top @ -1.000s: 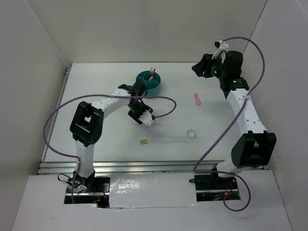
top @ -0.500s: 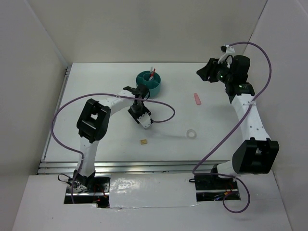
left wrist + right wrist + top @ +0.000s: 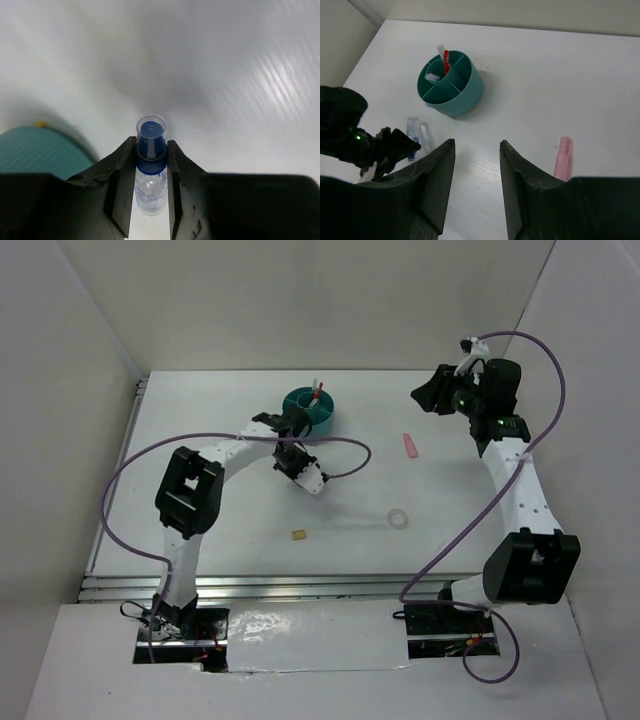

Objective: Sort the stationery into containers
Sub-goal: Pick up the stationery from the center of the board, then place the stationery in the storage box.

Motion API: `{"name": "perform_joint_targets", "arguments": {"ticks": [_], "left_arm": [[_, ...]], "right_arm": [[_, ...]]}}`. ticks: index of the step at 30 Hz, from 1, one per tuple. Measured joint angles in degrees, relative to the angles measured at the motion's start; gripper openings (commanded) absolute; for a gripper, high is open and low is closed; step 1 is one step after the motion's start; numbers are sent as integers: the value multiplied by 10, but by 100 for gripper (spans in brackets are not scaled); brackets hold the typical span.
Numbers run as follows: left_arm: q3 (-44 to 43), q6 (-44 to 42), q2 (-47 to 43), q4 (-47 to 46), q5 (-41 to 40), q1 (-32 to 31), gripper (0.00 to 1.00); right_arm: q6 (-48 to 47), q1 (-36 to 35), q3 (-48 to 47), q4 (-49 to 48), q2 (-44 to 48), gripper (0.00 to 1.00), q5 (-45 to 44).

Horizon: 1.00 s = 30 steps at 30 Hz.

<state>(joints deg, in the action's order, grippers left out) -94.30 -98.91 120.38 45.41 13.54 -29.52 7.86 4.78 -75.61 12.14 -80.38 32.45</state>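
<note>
The opening of the organiser's outer section (image 3: pixel 293 400) lies outward of my gripper, so my left gripper should next lift outward, turn over it and release the bottle.
My left gripper (image 3: pixel 151 144) is shut on a small clear bottle with a blue cap (image 3: pixel 149 187), low over the table just in front of the round teal organiser (image 3: pixel 35 152). In the top view the left gripper (image 3: pixel 297 458) sits just in front of the organiser (image 3: pixel 310 412), which holds a red-white pen (image 3: pixel 317 393). My right gripper (image 3: pixel 476 145) is open and empty, raised at the back right (image 3: pixel 427 392). A pink eraser (image 3: pixel 409 445), a clear tape ring (image 3: pixel 398 518) and a tan block (image 3: pixel 298 535) lie on the table.
In the right wrist view a blue-and-clear item (image 3: pixel 412 129) lies beside the bottle held in the left gripper, below the organiser (image 3: pixel 455 95). The pink eraser (image 3: pixel 562 157) lies to the right. White walls enclose the table on three sides.
The left wrist has shifted slightly up and right, closer to the organiser. The right arm swung a little to the right over the last second.
</note>
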Motion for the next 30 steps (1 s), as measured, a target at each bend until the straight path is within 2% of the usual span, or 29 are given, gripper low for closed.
{"name": "perform_joint_targets", "arguments": {"ticks": [4, 7, 9, 12, 17, 24, 30], "left_arm": [[-56, 146, -42, 1, 131, 18, 0], [-66, 307, -102, -67, 235, 61, 0], [-48, 442, -143, -153, 287, 101, 0], [23, 665, -196, -344, 340, 173, 0], [58, 932, -161, -561, 357, 239, 0], [61, 1197, -55, -809, 371, 245, 0], [60, 1277, -9, -903, 368, 245, 0]], "right_arm": [[0, 0, 0, 2, 10, 47, 2], [0, 0, 0, 4, 15, 47, 6], [0, 0, 0, 4, 16, 47, 9], [0, 0, 0, 8, 16, 47, 12], [0, 0, 1, 8, 16, 47, 12], [0, 0, 2, 9, 12, 46, 12], [-2, 3, 2, 11, 11, 46, 12]]}}
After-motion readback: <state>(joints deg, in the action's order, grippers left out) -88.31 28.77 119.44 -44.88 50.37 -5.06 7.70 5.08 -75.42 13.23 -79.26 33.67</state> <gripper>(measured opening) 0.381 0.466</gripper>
